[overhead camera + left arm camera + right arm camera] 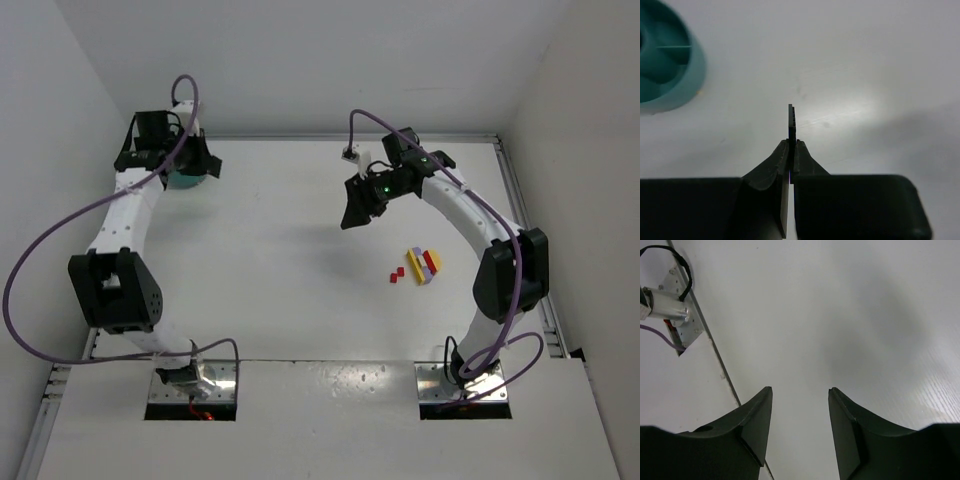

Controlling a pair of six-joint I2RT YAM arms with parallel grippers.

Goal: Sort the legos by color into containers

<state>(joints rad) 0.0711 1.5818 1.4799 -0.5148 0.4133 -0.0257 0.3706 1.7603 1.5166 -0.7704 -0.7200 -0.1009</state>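
I need to move my left gripper outward and to the left in the top view, over the teal bowl's outer section (669,29), to let go of the lego that hangs outside the bowl's rim.
My left gripper (791,144) is shut on a thin studded lego (791,122), seen edge-on and dark, with a purple glint between the jaws. It hangs above the table, just right of the teal bowl (670,65) with curved dividers. In the top view the left gripper (197,163) is at the far left, just right of the bowl (181,181). A yellow brick (416,261), a red brick (431,261) and a pale purple one (422,274) lie clustered at the right, with small red bits (397,275) beside them. My right gripper (355,212) is open and empty (800,392), left of the cluster and above the table.
The table's metal edge strip (715,355) and the left arm's metal base with its cables (665,307) show in the right wrist view. White walls close in the table at the back and both sides.
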